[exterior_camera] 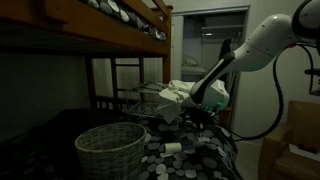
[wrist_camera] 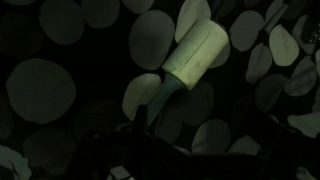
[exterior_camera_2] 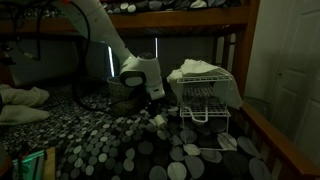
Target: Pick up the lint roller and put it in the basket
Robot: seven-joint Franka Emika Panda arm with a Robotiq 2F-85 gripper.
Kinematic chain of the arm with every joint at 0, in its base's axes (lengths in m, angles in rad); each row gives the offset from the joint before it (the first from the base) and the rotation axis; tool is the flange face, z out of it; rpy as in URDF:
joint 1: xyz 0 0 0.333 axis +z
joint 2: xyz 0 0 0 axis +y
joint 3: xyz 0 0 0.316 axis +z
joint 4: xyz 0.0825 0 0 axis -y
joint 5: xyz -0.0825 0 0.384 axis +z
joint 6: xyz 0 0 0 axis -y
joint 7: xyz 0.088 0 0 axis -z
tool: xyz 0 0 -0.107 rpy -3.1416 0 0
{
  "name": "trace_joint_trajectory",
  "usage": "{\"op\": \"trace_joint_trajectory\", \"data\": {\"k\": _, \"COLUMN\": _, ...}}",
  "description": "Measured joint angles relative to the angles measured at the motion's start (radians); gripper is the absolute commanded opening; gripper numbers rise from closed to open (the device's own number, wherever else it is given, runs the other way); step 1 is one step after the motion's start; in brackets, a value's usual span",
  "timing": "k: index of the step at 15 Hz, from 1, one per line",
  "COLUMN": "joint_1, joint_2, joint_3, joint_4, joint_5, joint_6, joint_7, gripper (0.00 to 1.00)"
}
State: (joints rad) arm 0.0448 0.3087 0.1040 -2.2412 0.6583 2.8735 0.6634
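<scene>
My gripper moves down to the lint roller's short handle [wrist_camera: 163,95] next and turns to line up with it, as the roller lies diagonally.
The lint roller [exterior_camera: 173,148] is a small white roll lying on the black bedspread with pale dots, right of the basket. In the wrist view it [wrist_camera: 197,55] lies diagonally, its short handle pointing to the lower left. The basket [exterior_camera: 110,148] is large, round and woven, and stands on the bed at the front. My gripper [exterior_camera: 193,116] hangs a little above and behind the roller, apart from it; it also shows in an exterior view [exterior_camera_2: 152,98]. Its jaws are lost in the dark at the bottom of the wrist view.
A wire rack [exterior_camera: 150,100] with white cloths stands behind the gripper and also shows in an exterior view [exterior_camera_2: 205,95]. A wooden bunk frame [exterior_camera: 110,35] runs overhead. The bed's wooden rail [exterior_camera_2: 275,140] runs along one side.
</scene>
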Motion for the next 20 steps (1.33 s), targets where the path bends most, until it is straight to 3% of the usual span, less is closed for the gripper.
{"op": "trace_joint_trajectory", "data": {"k": 7, "joint_1": 0.032, "joint_2": 0.182, "joint_3": -0.029, "joint_4": 0.063, "joint_5": 0.076, "joint_6": 0.132, "joint_7": 0.229, "gripper": 1.0}}
{"op": "trace_joint_trajectory", "data": {"k": 9, "joint_1": -0.002, "joint_2": 0.232, "joint_3": 0.01, "joint_4": 0.113, "joint_5": 0.135, "joint_6": 0.152, "joint_7": 0.228, "gripper": 1.0}}
{"op": "trace_joint_trajectory", "data": {"k": 10, "joint_1": -0.028, "joint_2": 0.256, "joint_3": 0.037, "joint_4": 0.146, "joint_5": 0.16, "joint_6": 0.154, "joint_7": 0.222, "gripper": 0.97}}
{"op": "trace_joint_trajectory", "data": {"k": 11, "joint_1": -0.054, "joint_2": 0.28, "joint_3": 0.062, "joint_4": 0.181, "joint_5": 0.179, "joint_6": 0.154, "joint_7": 0.217, "gripper": 0.88}}
{"op": "trace_joint_trajectory", "data": {"k": 14, "joint_1": -0.102, "joint_2": 0.351, "joint_3": 0.101, "joint_4": 0.268, "joint_5": 0.193, "joint_6": 0.14, "joint_7": 0.217, "gripper": 0.83}}
{"op": "trace_joint_trajectory", "data": {"k": 16, "joint_1": -0.115, "joint_2": 0.391, "joint_3": 0.112, "joint_4": 0.298, "joint_5": 0.193, "joint_6": 0.114, "joint_7": 0.218, "gripper": 0.88}}
{"op": "trace_joint_trajectory", "data": {"k": 18, "joint_1": -0.123, "joint_2": 0.414, "joint_3": 0.122, "joint_4": 0.304, "joint_5": 0.193, "joint_6": 0.084, "joint_7": 0.218, "gripper": 0.78}}
{"op": "trace_joint_trajectory", "data": {"k": 19, "joint_1": -0.126, "joint_2": 0.419, "joint_3": 0.126, "joint_4": 0.304, "joint_5": 0.193, "joint_6": 0.069, "joint_7": 0.218, "gripper": 0.6}}
{"op": "trace_joint_trajectory", "data": {"k": 20, "joint_1": -0.124, "joint_2": 0.421, "joint_3": 0.125, "joint_4": 0.304, "joint_5": 0.203, "joint_6": 0.055, "joint_7": 0.217, "gripper": 0.59}}
